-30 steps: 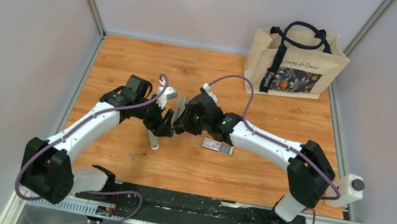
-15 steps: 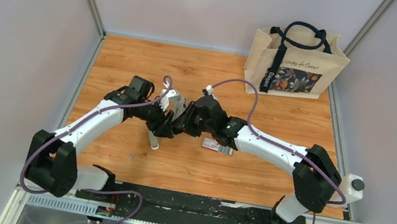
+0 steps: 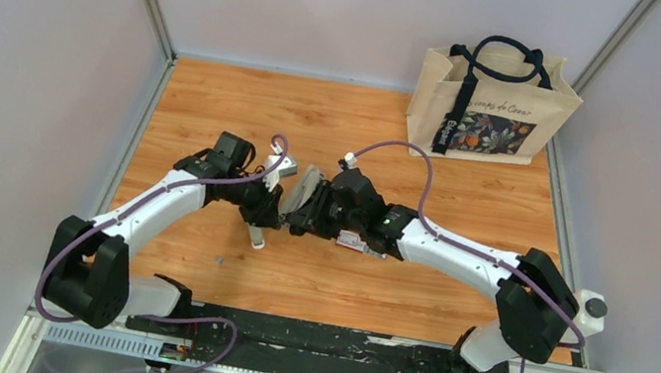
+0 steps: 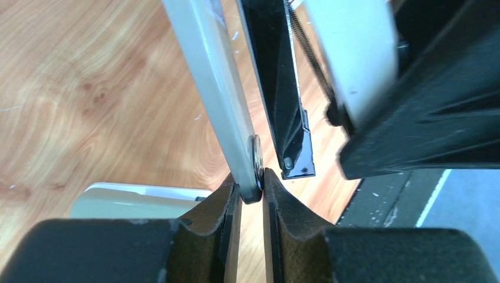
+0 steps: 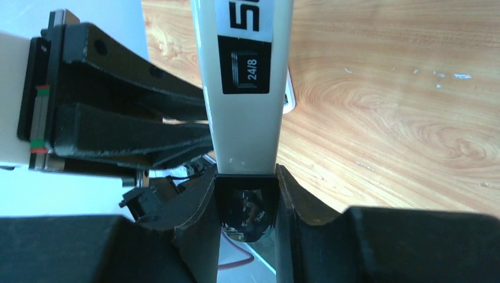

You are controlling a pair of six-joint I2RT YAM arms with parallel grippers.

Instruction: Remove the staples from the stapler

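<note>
My right gripper should next bring the hanging stapler outward and down onto the clear wood beyond the light grey bar and let go, because that clear wood is below my right gripper and outward of it.
The stapler (image 3: 306,186), light grey with black parts and a "24/8" label, hangs above the table's middle between both arms. My right gripper (image 5: 246,183) is shut on its black front end, with the grey body (image 5: 244,112) running up from the jaws. My left gripper (image 4: 252,191) is shut on the light grey tip of the stapler's arm (image 4: 212,82). Beside that arm, the black magazine (image 4: 277,76) with its spring is swung apart from it. In the top view the left gripper (image 3: 281,211) and right gripper (image 3: 305,211) almost touch. No staples can be made out.
A light grey bar (image 3: 255,233) lies on the wood under the left gripper. A red-and-white flat box (image 3: 353,241) lies partly under the right arm. A canvas tote bag (image 3: 491,97) stands at the back right. Grey walls close in three sides.
My left gripper has moved right to the stapler and its jaws have closed from wide open onto the grey arm's tip. The right arm has shifted the stapler slightly nearer and higher.
</note>
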